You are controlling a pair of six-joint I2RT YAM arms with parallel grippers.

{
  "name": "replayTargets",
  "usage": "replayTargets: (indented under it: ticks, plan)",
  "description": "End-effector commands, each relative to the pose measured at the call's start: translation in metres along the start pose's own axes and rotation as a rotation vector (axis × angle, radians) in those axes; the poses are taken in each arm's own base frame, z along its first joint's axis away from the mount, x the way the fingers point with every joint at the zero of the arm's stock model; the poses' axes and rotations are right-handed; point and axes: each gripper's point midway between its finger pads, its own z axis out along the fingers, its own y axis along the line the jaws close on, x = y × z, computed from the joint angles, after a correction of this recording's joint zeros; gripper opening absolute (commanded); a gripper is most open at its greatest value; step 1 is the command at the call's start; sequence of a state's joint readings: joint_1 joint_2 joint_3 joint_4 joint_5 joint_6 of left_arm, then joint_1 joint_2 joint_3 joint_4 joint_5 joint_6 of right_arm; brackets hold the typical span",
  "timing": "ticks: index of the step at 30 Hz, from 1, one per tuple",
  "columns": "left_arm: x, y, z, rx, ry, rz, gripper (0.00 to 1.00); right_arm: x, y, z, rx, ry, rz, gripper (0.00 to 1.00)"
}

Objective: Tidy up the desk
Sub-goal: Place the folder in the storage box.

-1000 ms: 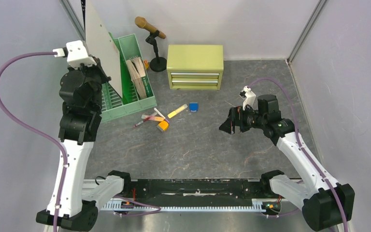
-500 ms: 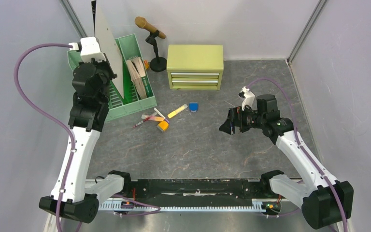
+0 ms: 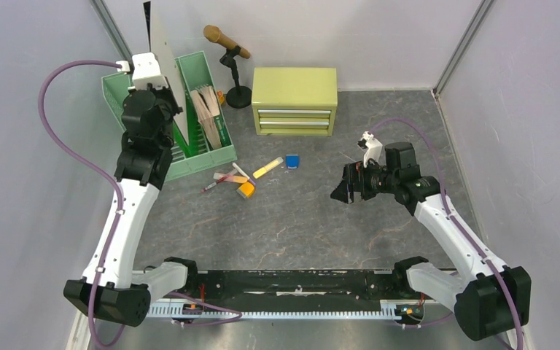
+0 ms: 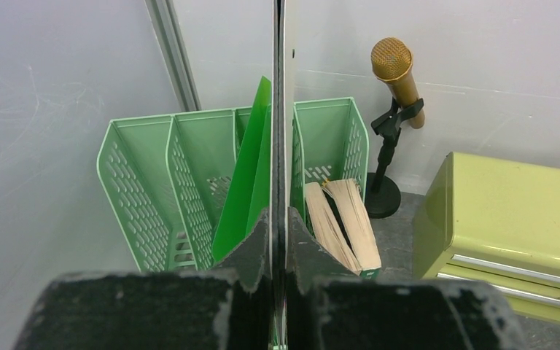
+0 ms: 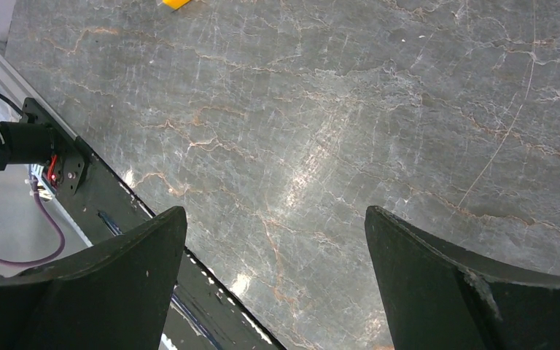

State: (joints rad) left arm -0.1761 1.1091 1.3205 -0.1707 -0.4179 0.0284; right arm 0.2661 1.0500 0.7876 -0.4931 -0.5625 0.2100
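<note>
My left gripper lowers the upright board down into the rack slot beside the green folder next and releases it, since that slot lies open below.
The dark grey veined desk [image 3: 299, 226] carries a green file rack [image 3: 215, 142] at the back left. My left gripper [image 3: 163, 109] is shut on a thin pale flat board [image 3: 162, 51] and holds it upright over the rack. In the left wrist view the board [image 4: 280, 87] is edge-on between my shut fingers [image 4: 259, 237], beside a green folder [image 4: 248, 175] and pale books [image 4: 343, 219] in the rack [image 4: 146, 175]. My right gripper [image 3: 341, 191] is open and empty above bare desk [image 5: 321, 109].
Loose pens, an orange block [image 3: 246, 190], a yellow marker [image 3: 267, 168] and a small blue thing [image 3: 292, 161] lie mid-desk. A yellow-green two-drawer cabinet [image 3: 294, 100] and a gold microphone on a stand [image 3: 227, 42] stand at the back. Pale walls enclose the desk.
My left arm has carried the board back and to the right, over the green rack, turning it more edge-on. The right arm has barely moved.
</note>
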Motion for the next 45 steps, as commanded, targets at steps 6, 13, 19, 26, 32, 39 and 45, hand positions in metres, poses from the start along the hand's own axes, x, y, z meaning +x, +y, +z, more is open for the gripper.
replayTargets:
  ticks: [6, 13, 19, 26, 32, 39, 45]
  plan:
    - [-0.031, 0.007, 0.009, -0.057, -0.167, -0.045, 0.02, -0.003, -0.005, 0.002, 0.013, -0.003, -0.026, 0.98]
    - [-0.012, 0.010, 0.013, -0.082, -0.166, -0.038, 0.02, 0.000, -0.004, 0.004, -0.001, 0.010, -0.023, 0.98]
    - [0.008, 0.011, 0.014, -0.087, -0.147, -0.029, 0.02, 0.002, -0.004, 0.004, -0.002, 0.012, -0.023, 0.98]
    - [0.028, 0.011, 0.017, -0.089, -0.147, -0.025, 0.02, 0.002, -0.004, 0.004, -0.003, 0.012, -0.023, 0.98]
    - [0.029, 0.016, 0.016, -0.103, -0.198, -0.007, 0.02, 0.001, -0.003, 0.003, -0.002, 0.008, -0.022, 0.98]
    - [0.017, 0.012, 0.018, -0.077, -0.245, -0.010, 0.02, 0.000, -0.002, 0.003, -0.009, 0.006, -0.020, 0.98]
    - [0.022, 0.010, 0.025, -0.069, -0.231, 0.002, 0.02, 0.002, -0.003, 0.004, -0.006, 0.008, -0.018, 0.98]
